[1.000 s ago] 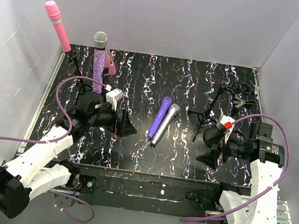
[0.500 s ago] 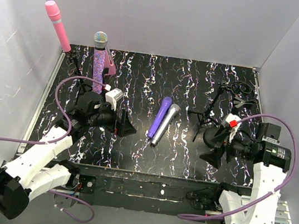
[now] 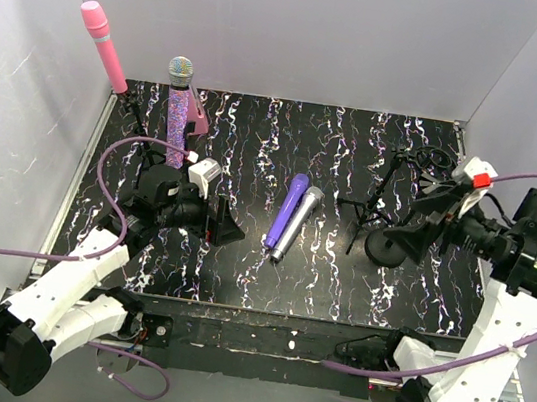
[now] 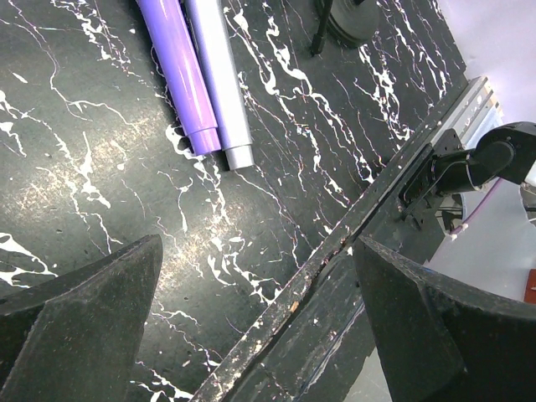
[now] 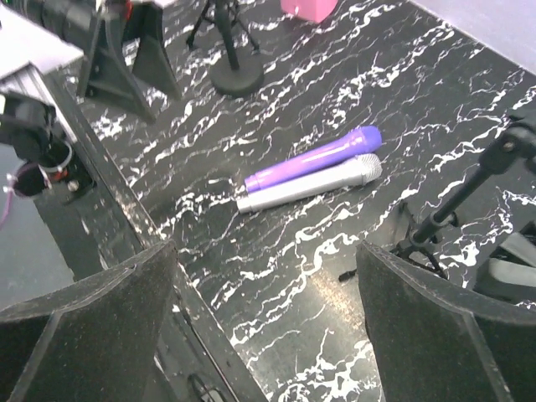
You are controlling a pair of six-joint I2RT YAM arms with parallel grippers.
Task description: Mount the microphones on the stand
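The robot's left gripper needs to move outward and to the right in the top view next, past the microphones and onto the tripod stand's upper pole (image 3: 385, 182), because that stand is bare.
The plain pink microphone (image 3: 101, 43) and the glittery purple microphone (image 3: 176, 111) stand tilted in stands at the back left. The plain purple microphone (image 3: 286, 210) and the silver-grey microphone (image 3: 297, 224) lie side by side mid-table; both show in the left wrist view (image 4: 172, 67) (image 4: 219, 75) and the right wrist view (image 5: 314, 157) (image 5: 310, 186). Two bare black stands (image 3: 383, 193) (image 3: 433, 170) are at the right. My left gripper (image 3: 224, 225) is open and empty, left of the lying pair. My right gripper (image 3: 393, 245) is open and empty, raised beside the right stands.
A pink wedge block (image 3: 198, 115) sits behind the glittery microphone. White walls close in the left, back and right. The table's front edge (image 4: 335, 243) runs just under my left fingers. A stand leg (image 5: 456, 205) crosses near my right finger.
My right arm has risen and swung back to the right, its gripper still open. My left arm and the microphones have not moved.
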